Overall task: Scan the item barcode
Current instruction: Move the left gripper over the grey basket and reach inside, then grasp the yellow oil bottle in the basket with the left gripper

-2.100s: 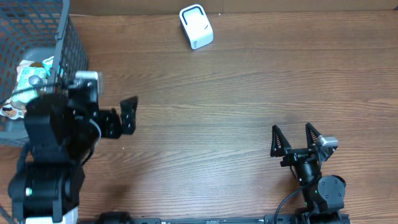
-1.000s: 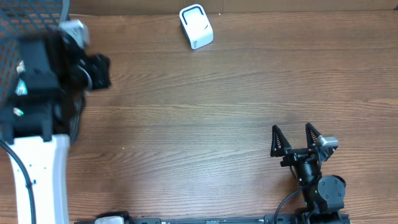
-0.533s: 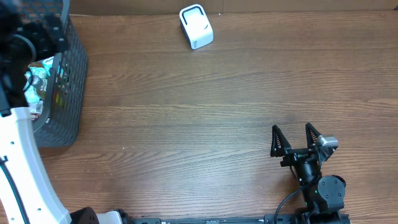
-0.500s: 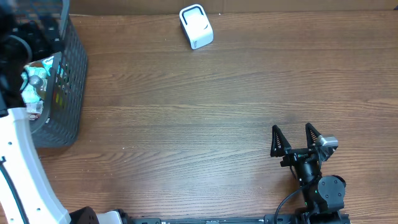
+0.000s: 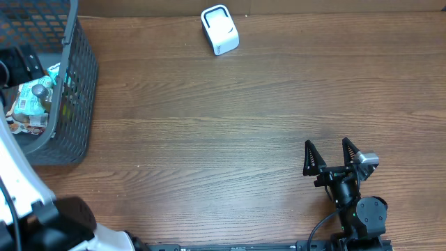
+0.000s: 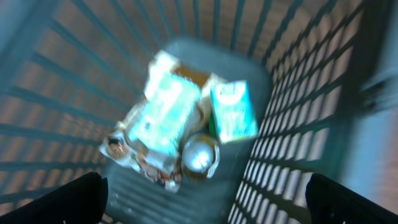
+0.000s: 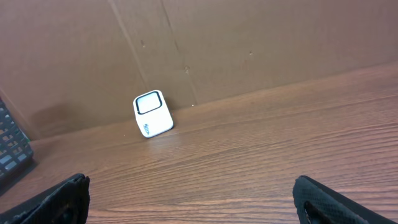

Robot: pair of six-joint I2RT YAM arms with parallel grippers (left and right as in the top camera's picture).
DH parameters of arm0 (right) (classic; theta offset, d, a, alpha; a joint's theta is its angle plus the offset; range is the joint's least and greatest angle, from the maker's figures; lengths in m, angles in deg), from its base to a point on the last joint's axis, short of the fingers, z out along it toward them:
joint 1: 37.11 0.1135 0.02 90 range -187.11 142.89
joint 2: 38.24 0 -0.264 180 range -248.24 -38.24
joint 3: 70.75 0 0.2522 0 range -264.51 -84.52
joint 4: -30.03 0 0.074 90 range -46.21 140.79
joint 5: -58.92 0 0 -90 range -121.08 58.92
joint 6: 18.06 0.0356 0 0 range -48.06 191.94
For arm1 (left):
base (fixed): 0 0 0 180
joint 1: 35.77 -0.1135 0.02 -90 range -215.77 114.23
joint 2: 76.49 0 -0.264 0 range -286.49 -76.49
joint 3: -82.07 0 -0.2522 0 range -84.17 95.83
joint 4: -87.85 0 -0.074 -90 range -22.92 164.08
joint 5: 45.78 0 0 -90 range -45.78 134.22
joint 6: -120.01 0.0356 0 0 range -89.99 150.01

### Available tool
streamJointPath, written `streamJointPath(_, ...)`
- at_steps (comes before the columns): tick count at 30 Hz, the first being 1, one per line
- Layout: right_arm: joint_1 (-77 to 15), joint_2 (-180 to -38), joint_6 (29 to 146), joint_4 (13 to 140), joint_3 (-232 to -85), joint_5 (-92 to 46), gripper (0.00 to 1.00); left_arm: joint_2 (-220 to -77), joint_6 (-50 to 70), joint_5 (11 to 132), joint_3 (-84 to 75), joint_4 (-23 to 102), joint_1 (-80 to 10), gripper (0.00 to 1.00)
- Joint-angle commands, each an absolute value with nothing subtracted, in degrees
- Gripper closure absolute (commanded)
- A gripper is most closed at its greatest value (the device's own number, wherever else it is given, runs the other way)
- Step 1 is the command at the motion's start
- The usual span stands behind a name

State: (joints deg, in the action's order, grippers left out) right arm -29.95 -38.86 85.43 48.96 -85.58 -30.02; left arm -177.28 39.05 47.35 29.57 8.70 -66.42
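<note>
The round silvery top (image 5: 40, 91) is uncovered next to the teal packets, so I will next move my left gripper down into the basket (image 5: 80, 104), with its open fingers on both sides of that top.
Several packaged items (image 6: 165, 115) lie in a heap on the floor of a dark wire basket (image 5: 80, 104): pale teal packets, a green and white carton (image 6: 233, 112) and a round silvery top (image 6: 199, 155). My left gripper (image 6: 205, 202) hangs above them, open, with nothing between its fingers; the left wrist view is blurred. In the overhead view a black part of the left arm (image 5: 17, 63) shows above the basket. The white barcode scanner (image 5: 219, 29) stands at the table's far edge. My right gripper (image 5: 331, 155) rests open and empty at the near right.
A brown cardboard wall (image 7: 249, 43) runs behind the scanner (image 7: 152, 114). The basket's tall mesh sides (image 6: 298, 124) close round the items on all sides. Bare wood tabletop (image 5: 230, 125) lies between the basket and the right arm.
My left arm has swung from the table beside the basket to above the basket's inside, and its jaws have stayed wide open. The right arm has not moved.
</note>
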Motion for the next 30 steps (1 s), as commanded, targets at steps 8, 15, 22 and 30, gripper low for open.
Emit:
streamJointPath(8, -30.1, -38.6, 85.7, 48.6, -85.0, -30.4, 0.0, -190.2, 47.1, 47.2, 30.3, 5.0, -66.9, 0.0)
streamJointPath(15, -30.1, -38.6, 85.7, 48.6, -85.0, -30.4, 0.0, -196.4, 47.3, 47.2, 30.3, 4.9, -66.9, 0.0)
streamJointPath(22, -30.1, -38.6, 85.7, 48.6, -85.0, -30.4, 0.0, -200.4, 47.4, 47.2, 30.3, 5.5, -66.9, 0.03)
streamJointPath(30, -30.1, -38.6, 85.7, 48.6, -85.0, -30.4, 0.0, -200.6, 47.4, 47.2, 30.3, 6.2, -66.9, 0.39)
